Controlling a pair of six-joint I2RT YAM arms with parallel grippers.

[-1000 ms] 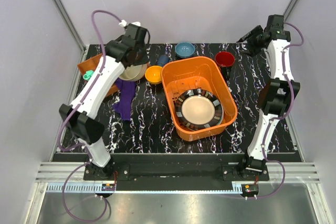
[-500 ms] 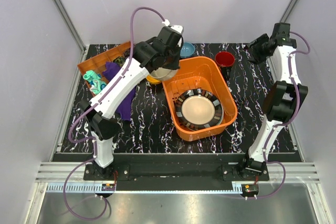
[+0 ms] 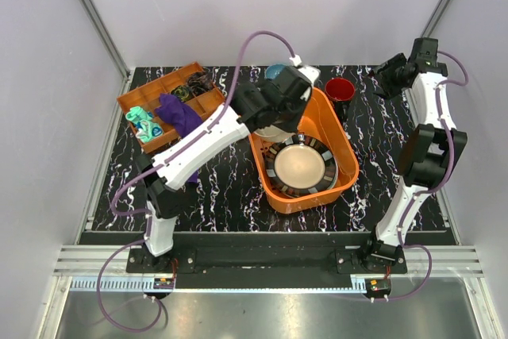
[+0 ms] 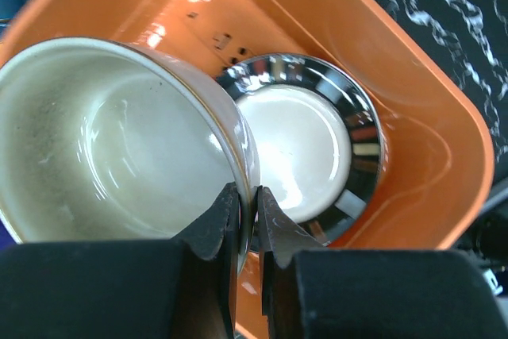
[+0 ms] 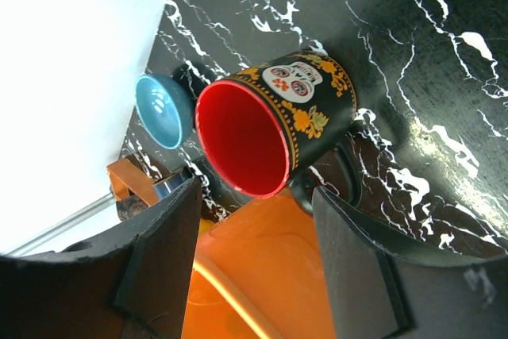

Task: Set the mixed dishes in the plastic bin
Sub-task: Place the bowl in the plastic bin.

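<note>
The plate's pale centre point(image 3: 300, 167) is empty, so next my left gripper will take the beige bowl back and down into the bin point(image 3: 340, 134), set it on that spot and let go.
The orange plastic bin point(image 3: 340, 134) holds a dark striped-rim plate point(image 3: 300, 166). My left gripper point(image 4: 244, 196) is shut on the rim of a beige bowl point(image 4: 119, 140), held tilted above the bin's point(image 4: 429, 140) back left part, over the plate point(image 4: 302, 140). In the top view the bowl point(image 3: 274, 132) peeks out under the left wrist. A red mug point(image 3: 340, 89) with a dark patterned outside stands behind the bin. My right gripper point(image 5: 255, 188) is open, raised to the right of the mug point(image 5: 270, 117), holding nothing. A small blue bowl point(image 5: 159, 109) sits beyond the mug.
A brown-orange compartment tray point(image 3: 163, 85) at the back left carries a purple cloth point(image 3: 181, 115) and a teal toy point(image 3: 143, 122). The left arm spans from its base across to the bin. Grey walls close in the table's back and sides.
The left arm has swung right with the beige bowl, from beside the tray to above the bin. The right gripper moved slightly right early on, then held still.
</note>
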